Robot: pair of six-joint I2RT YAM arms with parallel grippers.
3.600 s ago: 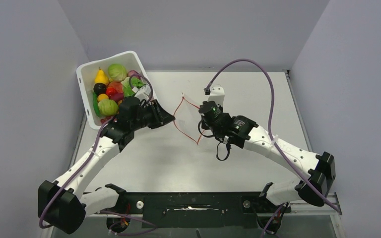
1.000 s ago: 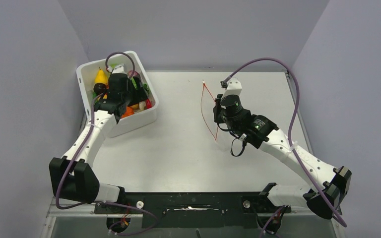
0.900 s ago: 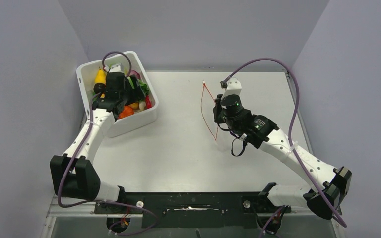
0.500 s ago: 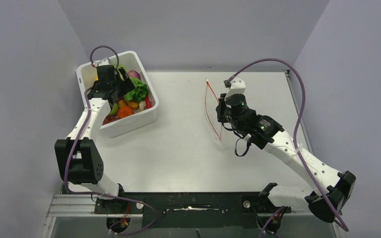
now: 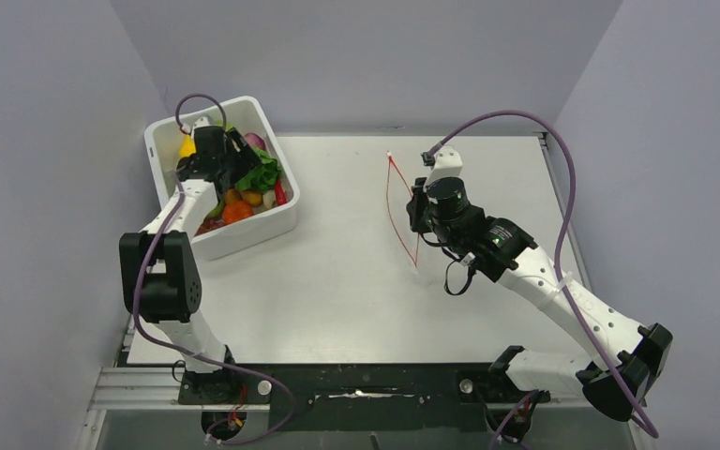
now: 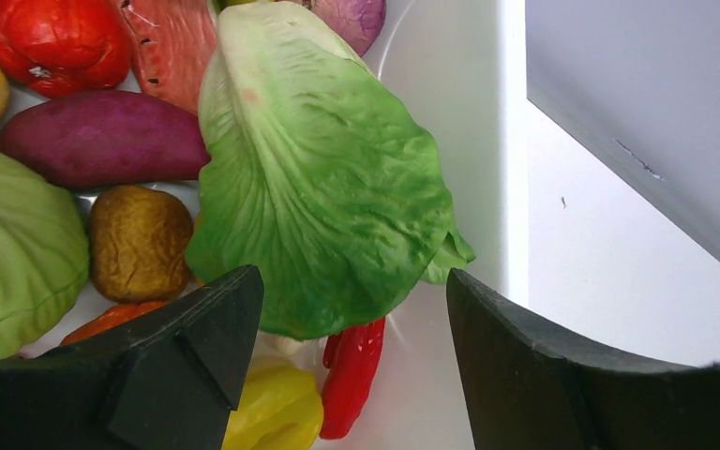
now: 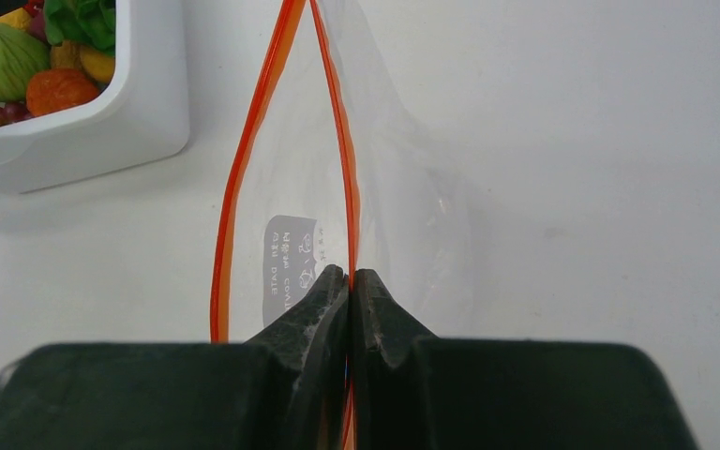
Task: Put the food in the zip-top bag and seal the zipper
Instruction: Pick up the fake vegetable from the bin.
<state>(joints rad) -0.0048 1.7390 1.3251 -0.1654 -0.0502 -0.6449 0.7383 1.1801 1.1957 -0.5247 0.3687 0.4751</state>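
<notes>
My left gripper will go down into the tub, to the leafy edge of the lettuce by the red chilli.
The food lies in a white tub. In the left wrist view I see ruffled green lettuce, a red chilli, a dark purple piece and a yellow fruit. My left gripper hangs open just above the lettuce and chilli, near the tub's right wall, holding nothing; it is over the tub. The zip-top bag stands on the table with its mouth spread. My right gripper is shut on one side of the red-orange zipper, holding the bag at mid-right.
The tub's wall rises close beside my left gripper's right finger. Grey walls enclose the table on the left, back and right. Purple cables loop above both arms. The tub's corner shows left of the bag.
My left gripper has moved further back over the tub and opened wider, its elbow moved toward the tub and away from the left wall. The right arm has shifted slightly right, still gripping the bag.
</notes>
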